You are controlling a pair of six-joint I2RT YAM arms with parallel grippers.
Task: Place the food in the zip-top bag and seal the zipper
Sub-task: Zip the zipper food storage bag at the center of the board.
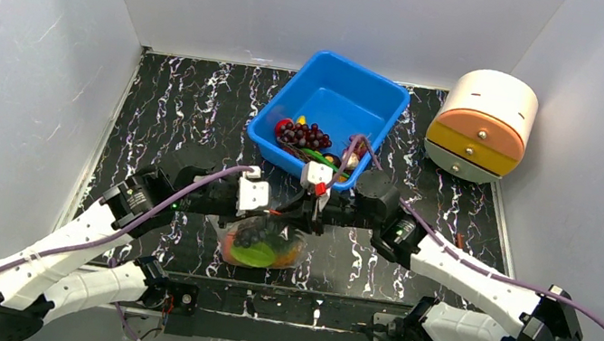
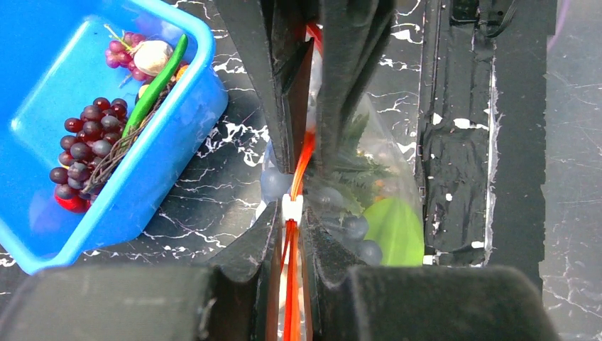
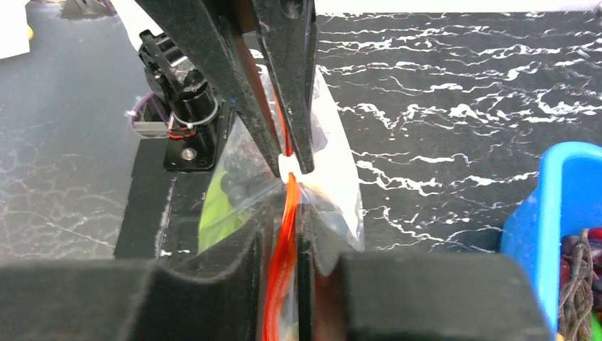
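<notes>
Part of the zipper still runs past the slider (image 2: 292,207), so I need to move my left gripper to the left in the top view, then outward over the bare tabletop to let the bag go there.
The clear zip-top bag (image 1: 261,245) hangs just above the table between both arms. Inside it are dark grapes (image 2: 355,227), a green piece (image 2: 394,231), green pineapple leaves (image 2: 355,167) and something orange (image 1: 290,251). My left gripper (image 2: 291,222) is shut on the orange-red zipper (image 2: 304,153), with the white slider (image 2: 292,207) at its fingertips. My right gripper (image 3: 287,213) is shut on the same strip (image 3: 284,241) from the opposite side. The two grippers meet tip to tip. In the top view the left gripper (image 1: 264,209) and right gripper (image 1: 314,214) sit above the bag.
A blue bin (image 1: 381,110) stands behind the grippers, holding a red-purple grape bunch (image 1: 304,134) and other toy foods. It also shows in the left wrist view (image 2: 163,142) and the right wrist view (image 3: 561,206). A round drawer unit (image 1: 481,124) stands at the back right.
</notes>
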